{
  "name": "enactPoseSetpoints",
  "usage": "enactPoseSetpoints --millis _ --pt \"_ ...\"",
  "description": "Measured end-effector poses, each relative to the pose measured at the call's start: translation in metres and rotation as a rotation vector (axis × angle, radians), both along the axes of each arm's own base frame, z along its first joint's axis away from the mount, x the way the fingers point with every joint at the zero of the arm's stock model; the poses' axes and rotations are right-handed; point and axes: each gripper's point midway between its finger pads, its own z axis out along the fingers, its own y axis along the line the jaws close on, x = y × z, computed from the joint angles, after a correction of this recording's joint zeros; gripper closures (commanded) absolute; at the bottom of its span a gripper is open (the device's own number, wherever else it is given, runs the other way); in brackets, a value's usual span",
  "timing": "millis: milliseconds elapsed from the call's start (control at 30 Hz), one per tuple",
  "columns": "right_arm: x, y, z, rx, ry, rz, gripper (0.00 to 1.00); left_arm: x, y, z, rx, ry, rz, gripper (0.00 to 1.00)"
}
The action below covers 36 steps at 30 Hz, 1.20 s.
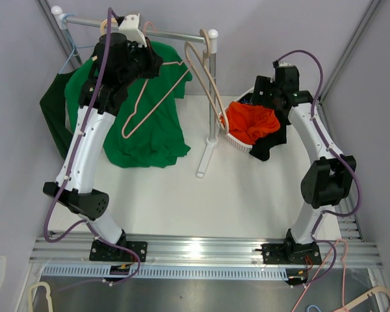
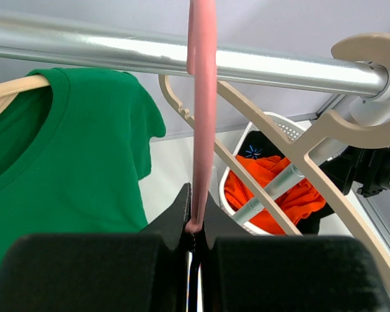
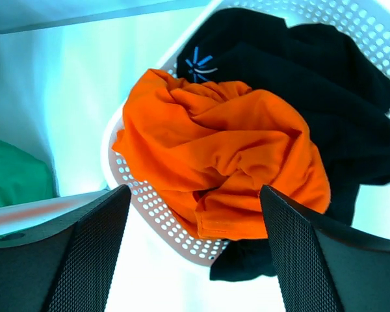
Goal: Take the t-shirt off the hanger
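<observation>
The pink hanger [image 1: 149, 97] overlaps the green shirt, so my left gripper will next slide right in the top view to the bar [image 1: 193, 38] beside the beige hanger and release there.
A bright green t-shirt [image 1: 149, 130] hangs from the metal rail [image 1: 169, 32]; in the left wrist view it [image 2: 65, 162] sits on a beige hanger [image 2: 13, 88]. My left gripper [image 1: 138, 31] is up at the rail, shut on the hook stem of a bare pink hanger [image 1: 149, 97], which shows between its fingers in the left wrist view [image 2: 201, 97]. My left gripper [image 2: 196, 224] is in front of the green shirt. My right gripper [image 1: 265, 97] is open and empty [image 3: 195, 214] above an orange shirt [image 3: 227, 156] in a white basket [image 3: 143, 195].
A bare beige hanger [image 1: 205, 71] hangs at the rail's right end by the stand post [image 1: 212, 97]. A dark green garment [image 1: 52, 110] on a blue hanger [image 1: 68, 62] hangs at far left. The basket [image 1: 237, 142] also holds a black shirt [image 3: 312, 78]. Walls close both sides.
</observation>
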Motion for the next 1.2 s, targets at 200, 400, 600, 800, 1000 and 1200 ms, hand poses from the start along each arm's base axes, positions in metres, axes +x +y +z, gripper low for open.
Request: enactPoseSetpoints --millis 200,400,600,800,1000,1200 --pt "-0.024 -0.009 -0.007 -0.008 0.017 -0.033 0.15 0.002 -0.001 0.005 0.019 -0.032 -0.011 0.99" --pt "-0.063 -0.014 0.03 0.023 -0.071 -0.044 0.15 0.011 -0.01 0.008 0.053 -0.08 -0.012 0.99" --pt "-0.096 -0.019 0.093 0.064 -0.244 -0.044 0.14 0.033 -0.036 -0.01 0.211 -0.125 0.08 0.99" --pt "-0.112 -0.022 0.106 0.072 -0.288 -0.043 0.13 0.045 -0.044 -0.032 0.286 -0.116 0.16 0.99" --pt "-0.113 -0.022 0.086 0.064 -0.244 -0.044 0.13 0.049 -0.036 -0.026 0.286 -0.131 0.232 0.99" --pt "-0.115 -0.022 0.072 0.063 -0.212 -0.043 0.13 0.047 -0.035 -0.027 0.288 -0.122 0.258 0.99"
